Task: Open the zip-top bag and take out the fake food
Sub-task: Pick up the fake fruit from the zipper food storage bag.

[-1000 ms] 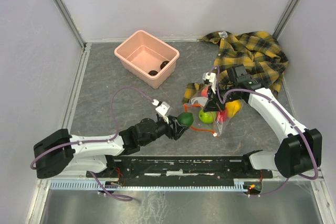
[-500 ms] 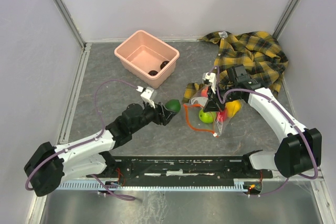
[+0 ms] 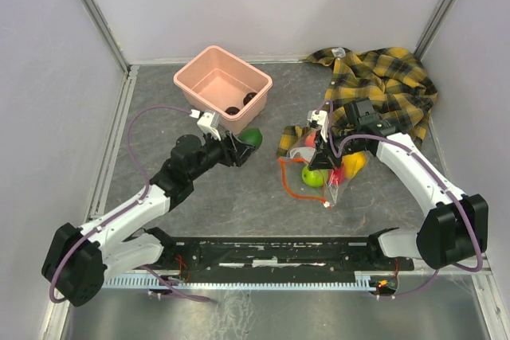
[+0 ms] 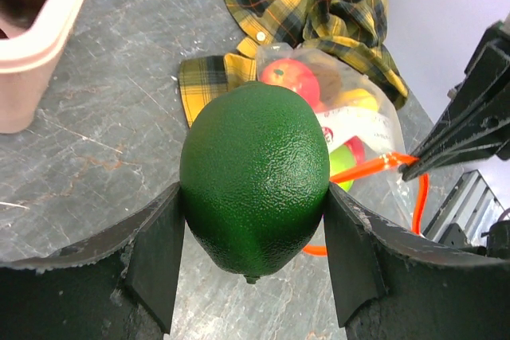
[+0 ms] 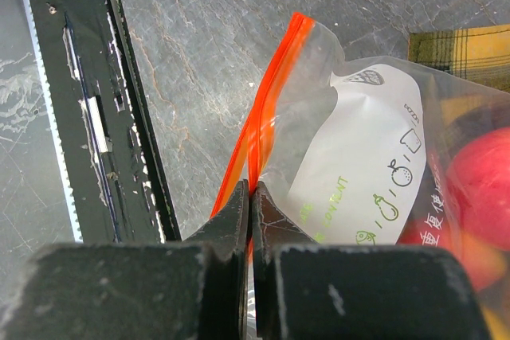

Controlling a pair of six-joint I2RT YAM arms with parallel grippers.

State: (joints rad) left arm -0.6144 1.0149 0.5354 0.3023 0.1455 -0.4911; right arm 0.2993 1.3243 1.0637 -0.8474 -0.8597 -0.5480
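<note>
The left gripper moves outward over the open part of the pink tub's bottom next and releases the dark green fruit, as the tub stands outward.
My left gripper point(image 3: 242, 147) is shut on a dark green fake fruit point(image 3: 252, 138), seen close up in the left wrist view point(image 4: 255, 177), and holds it just in front of the pink tub point(image 3: 209, 66). My right gripper point(image 3: 319, 158) is shut on the orange-red zip strip point(image 5: 267, 109) of the clear zip-top bag point(image 3: 325, 166), holding its mouth up. The bag point(image 5: 374, 165) holds a light green fruit point(image 3: 312, 176), red ones point(image 5: 482, 185) and a yellow-orange one point(image 3: 355, 163). Two brown fruits point(image 3: 249, 99) lie in the tub.
A yellow-and-black plaid shirt point(image 3: 382, 85) lies crumpled at the back right, part of it under the bag. The pink tub stands at the back, left of centre. Cage walls close in the sides. The black mounting rail point(image 3: 279, 252) runs along the near edge.
My left arm has carried the dark green fruit from beside the bag's mouth back and to the left, up to the pink tub. My right gripper has stayed put on the zip strip.
</note>
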